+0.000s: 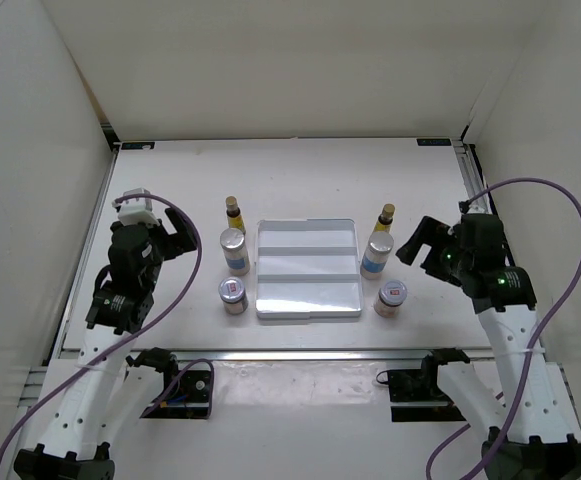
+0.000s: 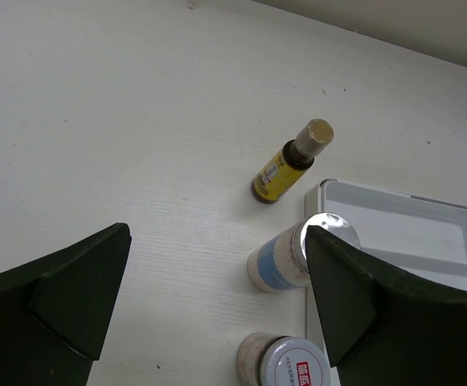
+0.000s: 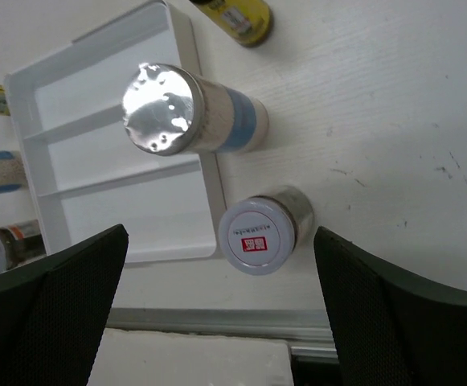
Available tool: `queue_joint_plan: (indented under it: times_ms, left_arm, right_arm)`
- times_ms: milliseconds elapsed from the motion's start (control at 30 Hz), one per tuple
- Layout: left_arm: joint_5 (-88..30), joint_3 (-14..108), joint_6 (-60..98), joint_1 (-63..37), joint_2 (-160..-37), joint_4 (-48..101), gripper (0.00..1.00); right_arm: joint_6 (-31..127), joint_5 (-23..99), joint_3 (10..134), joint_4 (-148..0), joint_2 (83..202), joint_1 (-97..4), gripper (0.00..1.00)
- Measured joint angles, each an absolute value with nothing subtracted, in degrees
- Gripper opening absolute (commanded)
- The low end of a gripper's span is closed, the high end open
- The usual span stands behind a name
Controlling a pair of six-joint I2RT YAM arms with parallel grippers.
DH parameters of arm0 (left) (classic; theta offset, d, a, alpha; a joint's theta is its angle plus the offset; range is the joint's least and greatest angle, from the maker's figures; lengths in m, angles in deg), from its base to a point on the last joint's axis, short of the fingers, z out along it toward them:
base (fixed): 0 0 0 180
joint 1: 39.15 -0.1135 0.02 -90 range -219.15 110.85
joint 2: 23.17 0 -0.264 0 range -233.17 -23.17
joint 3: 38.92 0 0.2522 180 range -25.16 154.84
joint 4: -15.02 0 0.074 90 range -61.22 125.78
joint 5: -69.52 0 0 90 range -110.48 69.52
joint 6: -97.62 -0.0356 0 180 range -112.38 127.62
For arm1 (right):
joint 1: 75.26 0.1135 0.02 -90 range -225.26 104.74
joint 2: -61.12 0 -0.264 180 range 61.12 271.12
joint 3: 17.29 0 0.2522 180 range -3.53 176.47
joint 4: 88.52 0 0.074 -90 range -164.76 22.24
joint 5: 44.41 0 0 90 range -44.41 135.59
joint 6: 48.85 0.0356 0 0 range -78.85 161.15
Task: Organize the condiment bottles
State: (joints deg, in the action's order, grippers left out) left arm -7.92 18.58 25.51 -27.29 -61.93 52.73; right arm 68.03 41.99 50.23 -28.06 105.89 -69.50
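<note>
The short jar's lid [image 1: 394, 292] [image 3: 256, 237] is below the robot's right gripper and closer to the robot's base, so the right gripper should next pull its open fingers back and lower them around it.
Six condiment bottles stand on the table in two columns beside a white tray [image 1: 307, 296]. On its left are a slim yellow bottle [image 1: 233, 212], a silver-lidded jar [image 1: 233, 249] and a short red-marked jar [image 1: 233, 293]. On its right are a yellow bottle [image 1: 385, 220], a silver-lidded jar [image 1: 377, 252] and a short jar [image 1: 391, 297]. My left gripper [image 1: 175, 236] is open and empty, left of the left column [image 2: 285, 257]. My right gripper [image 1: 420, 245] is open and empty, right of the right column; the short jar [image 3: 261, 233] lies between its fingers in view.
The tray [image 3: 120, 165] has three empty compartments. White walls enclose the table on the left, back and right. A metal rail [image 1: 300, 354] runs along the near edge. Purple cables loop beside both arms.
</note>
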Motion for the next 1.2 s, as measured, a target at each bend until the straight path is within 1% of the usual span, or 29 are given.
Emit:
queue_joint_plan:
  times_ms: [167,300,467,633,733,900,1033,1133,1200]
  left_arm:
    - [-8.01,18.39,25.51,-27.29,-61.15,52.73,1.00]
    - [-8.01,18.39,25.51,-27.29,-60.51,52.71,1.00]
    - [-7.99,18.39,25.47,-27.29,-60.49,52.71,1.00]
    - [-7.97,18.30,25.47,-27.29,-60.49,52.71,1.00]
    - [-7.97,18.30,25.51,-27.29,-60.62,52.71,1.00]
    - [-7.97,18.28,25.51,-27.29,-61.54,52.51,1.00]
    - [-7.97,18.28,25.51,-27.29,-62.44,52.27,1.00]
    - [-7.97,18.26,25.51,-27.29,-62.72,52.27,1.00]
    - [-7.99,18.26,25.51,-27.29,-62.74,52.25,1.00]
  right_arm:
    - [67.98,43.94,50.10,-24.19,109.93,-68.39,1.00]
    - [68.86,46.06,49.92,-22.71,111.35,-65.57,1.00]
    - [72.73,49.40,49.42,-21.99,115.75,-60.08,1.00]
    - [78.17,55.39,47.10,-20.83,118.22,-53.17,1.00]
    - [81.01,58.34,47.06,-20.74,120.64,-50.86,1.00]
    - [84.81,62.67,47.06,-20.48,128.12,-47.62,1.00]
    - [86.69,64.35,46.82,-20.85,131.31,-46.09,0.95]
    - [87.52,65.03,45.59,-21.57,131.24,-45.41,0.87]
    - [87.70,65.18,44.39,-22.60,130.79,-45.22,0.80]
